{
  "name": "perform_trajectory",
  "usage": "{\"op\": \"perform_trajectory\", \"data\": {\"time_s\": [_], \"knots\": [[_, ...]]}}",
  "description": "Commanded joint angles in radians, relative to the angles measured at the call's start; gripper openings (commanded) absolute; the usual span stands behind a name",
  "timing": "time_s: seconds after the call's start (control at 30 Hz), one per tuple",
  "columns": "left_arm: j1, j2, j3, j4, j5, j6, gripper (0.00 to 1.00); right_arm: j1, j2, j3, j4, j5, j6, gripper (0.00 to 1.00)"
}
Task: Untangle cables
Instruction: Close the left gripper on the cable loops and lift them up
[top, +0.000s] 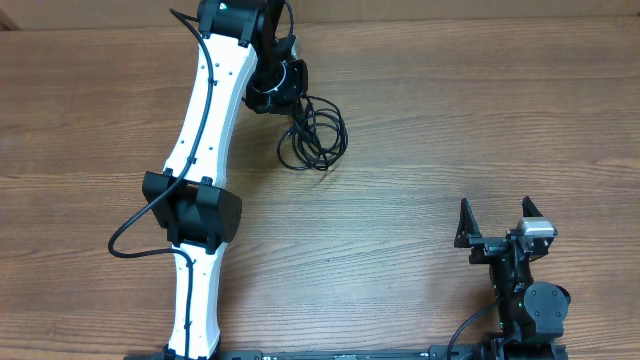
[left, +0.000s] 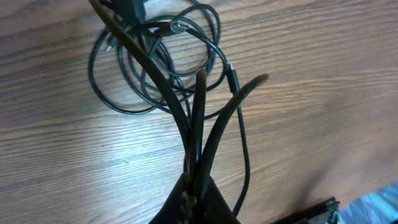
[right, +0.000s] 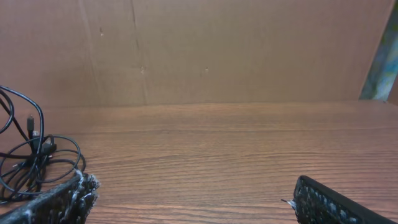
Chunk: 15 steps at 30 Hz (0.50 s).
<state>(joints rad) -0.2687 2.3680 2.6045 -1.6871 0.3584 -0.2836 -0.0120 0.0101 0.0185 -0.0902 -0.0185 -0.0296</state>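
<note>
My left gripper is at the cable pieces, which still run bunched from my fingers into the coiled loops, so next it will rise slightly, pull back and release them above the table.
The cables are thin black cords looped in a small bundle on the wooden table, far middle-left. My left gripper sits at the bundle's far-left edge, shut on several cable strands. In the left wrist view the strands run up from my closed jaws to the coiled loops lying on the table, one plug end sticking out. My right gripper is open and empty near the front right, far from the cables. In the right wrist view the bundle lies far left behind my open fingers.
The wooden table spreads bare around the bundle. A brown cardboard wall stands at the table's far side. The left arm's own thicker black wire loops out beside its elbow.
</note>
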Motion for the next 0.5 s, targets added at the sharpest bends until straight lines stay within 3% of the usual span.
{"op": "perform_trajectory", "data": {"time_s": [0.0,0.47], "knots": [[-0.01,-0.047,-0.005,-0.003,0.064,0.032,0.04,0.005,-0.007,-0.01,0.006,0.005,0.003,1.0],[-0.079,-0.25,-0.032,-0.003,0.048,0.007,0.04,0.005,-0.007,-0.01,0.006,0.005,0.003,1.0]]}}
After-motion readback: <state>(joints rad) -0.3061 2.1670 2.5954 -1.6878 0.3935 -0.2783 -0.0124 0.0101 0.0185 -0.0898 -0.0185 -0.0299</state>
